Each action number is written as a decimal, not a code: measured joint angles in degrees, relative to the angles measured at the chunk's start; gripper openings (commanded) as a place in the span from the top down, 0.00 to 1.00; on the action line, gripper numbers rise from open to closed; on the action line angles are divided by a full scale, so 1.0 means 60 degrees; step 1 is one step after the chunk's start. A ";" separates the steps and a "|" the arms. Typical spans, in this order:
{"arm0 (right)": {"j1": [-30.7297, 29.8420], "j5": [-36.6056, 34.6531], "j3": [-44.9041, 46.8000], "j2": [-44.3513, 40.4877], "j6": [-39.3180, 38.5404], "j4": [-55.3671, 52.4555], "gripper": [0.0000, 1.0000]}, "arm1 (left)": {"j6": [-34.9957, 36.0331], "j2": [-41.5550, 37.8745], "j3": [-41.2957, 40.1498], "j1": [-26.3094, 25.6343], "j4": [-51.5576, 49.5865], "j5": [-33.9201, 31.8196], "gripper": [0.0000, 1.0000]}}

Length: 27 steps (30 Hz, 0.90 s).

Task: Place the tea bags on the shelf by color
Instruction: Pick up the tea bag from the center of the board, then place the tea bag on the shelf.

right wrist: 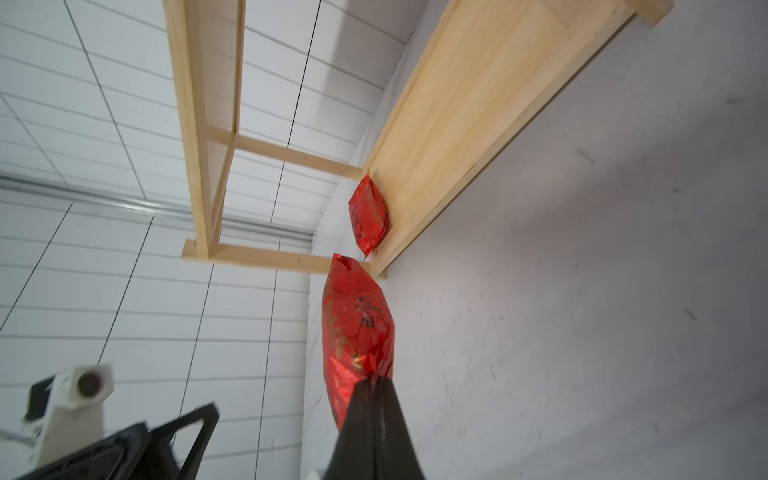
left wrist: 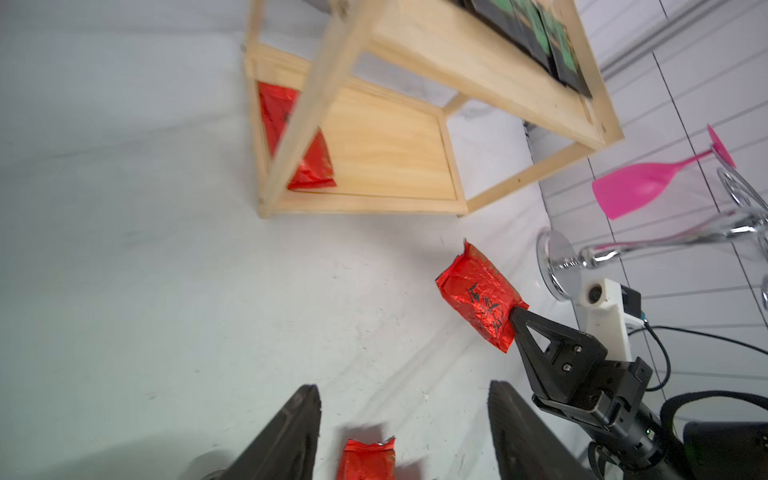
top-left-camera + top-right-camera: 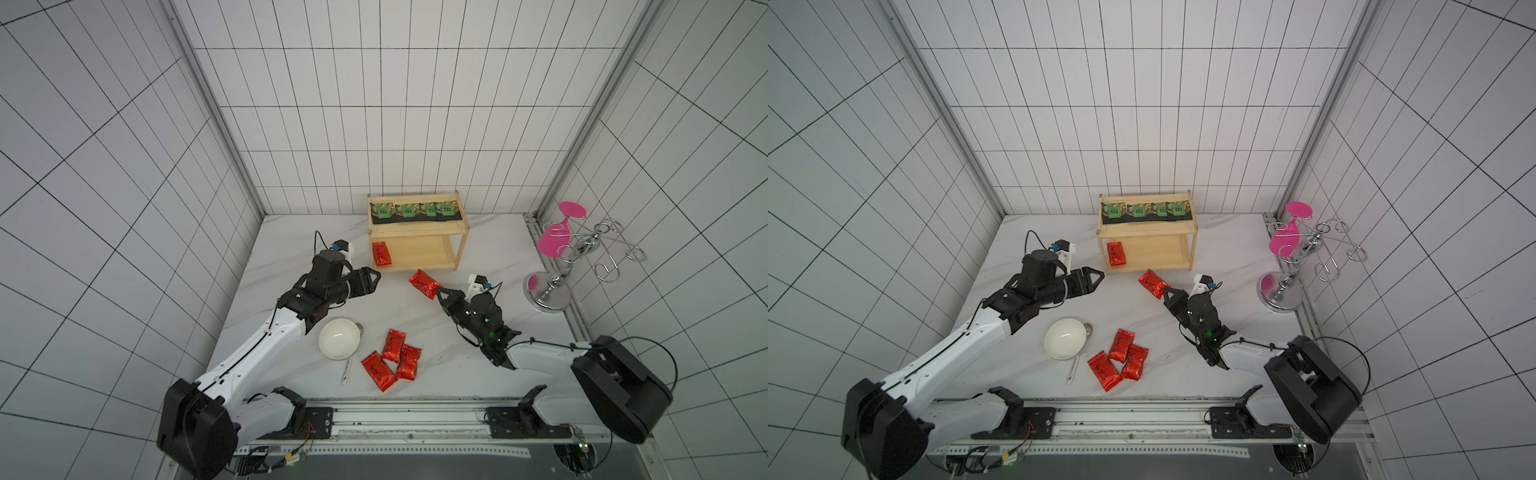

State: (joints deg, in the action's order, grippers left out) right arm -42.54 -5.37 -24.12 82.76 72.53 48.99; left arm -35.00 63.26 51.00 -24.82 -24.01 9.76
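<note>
Next, my right gripper moves outward onto the bare wood beside the lower level's red tea bag and releases its tea bag, since red already lies there.
The wooden shelf stands at the back of the table. Several black tea bags with green centres line its top tier. One red tea bag lies at the left end of the lower tier. My right gripper is shut on the end of another red tea bag, just in front of the shelf. My left gripper is open and empty near the shelf's front left corner. Three red tea bags lie near the table's front.
A white bowl sits front left with a metal spoon beside it. A chrome wire stand carrying a pink glass stands at the right edge. Tiled walls close in the back and both sides.
</note>
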 measured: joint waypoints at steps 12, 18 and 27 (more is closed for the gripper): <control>-0.0237 -0.2441 -0.3858 0.5428 0.1013 0.2244 1.00 | 0.0350 -0.2801 -0.0623 0.0900 -0.1752 -0.1749 0.35; -0.0237 -0.2728 -0.5322 0.6481 0.1421 0.2208 0.98 | 0.0357 -0.2732 -0.0623 0.0896 -0.1887 -0.1909 0.35; -0.0211 -0.2696 -0.6528 0.7715 0.1931 0.1759 0.94 | 0.0357 -0.2728 -0.0623 0.0896 -0.2044 -0.2102 0.35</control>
State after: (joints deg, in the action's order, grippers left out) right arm -43.81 -21.54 -63.29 129.05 84.12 59.55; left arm -32.86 46.89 47.27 -19.44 -36.27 -2.85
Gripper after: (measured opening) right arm 0.048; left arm 0.653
